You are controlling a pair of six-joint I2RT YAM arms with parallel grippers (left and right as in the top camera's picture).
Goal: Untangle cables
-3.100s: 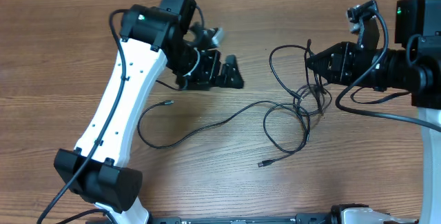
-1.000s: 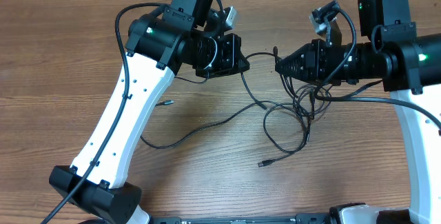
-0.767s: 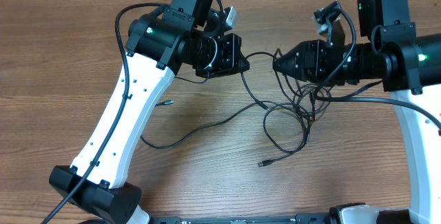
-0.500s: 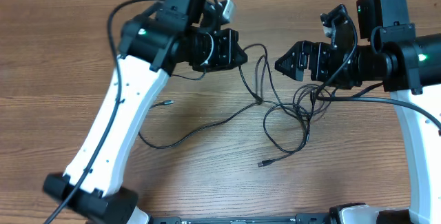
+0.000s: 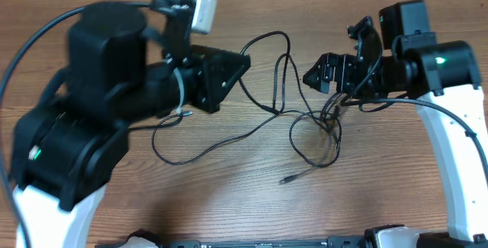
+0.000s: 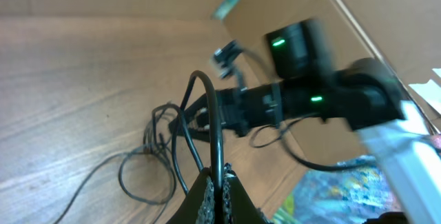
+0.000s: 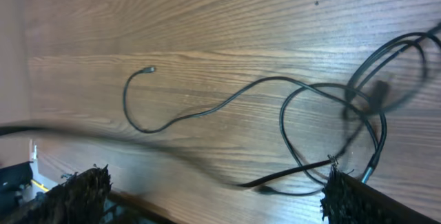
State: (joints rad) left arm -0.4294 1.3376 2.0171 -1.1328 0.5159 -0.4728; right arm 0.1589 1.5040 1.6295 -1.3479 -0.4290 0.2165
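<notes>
Next I need to pull my left gripper left in the overhead view, past the small plug [image 5: 186,113], tipping downward to release the piece of cable, since its loop still meets the tangle [image 5: 329,123].
Several thin black cables lie on the wooden table, knotted together in a tangle [image 5: 329,123] [image 7: 364,100]. One strand [image 5: 268,42] is lifted off the table in a tall loop, and my left gripper [image 5: 244,59] [image 6: 219,184], raised high, is shut on it. Its pads pinch the cord [image 6: 216,131] between them. My right gripper [image 5: 316,72] [image 7: 217,198] hovers just above the tangle, open wide with nothing between its fingers [image 7: 83,191]. A long loose cable [image 5: 204,146] trails left, and a plug end [image 5: 285,180] lies toward the front.
The left arm's large body [image 5: 91,118] fills the left of the overhead view and hides the table under it. A small plug [image 5: 184,113] [image 7: 149,69] lies beside it. Cardboard walls [image 6: 358,17] stand behind the right arm [image 5: 435,65].
My right gripper opened and let go of the cable, then moved down toward the table. My left arm rose toward the camera, pulling its strand up into a tall loop.
</notes>
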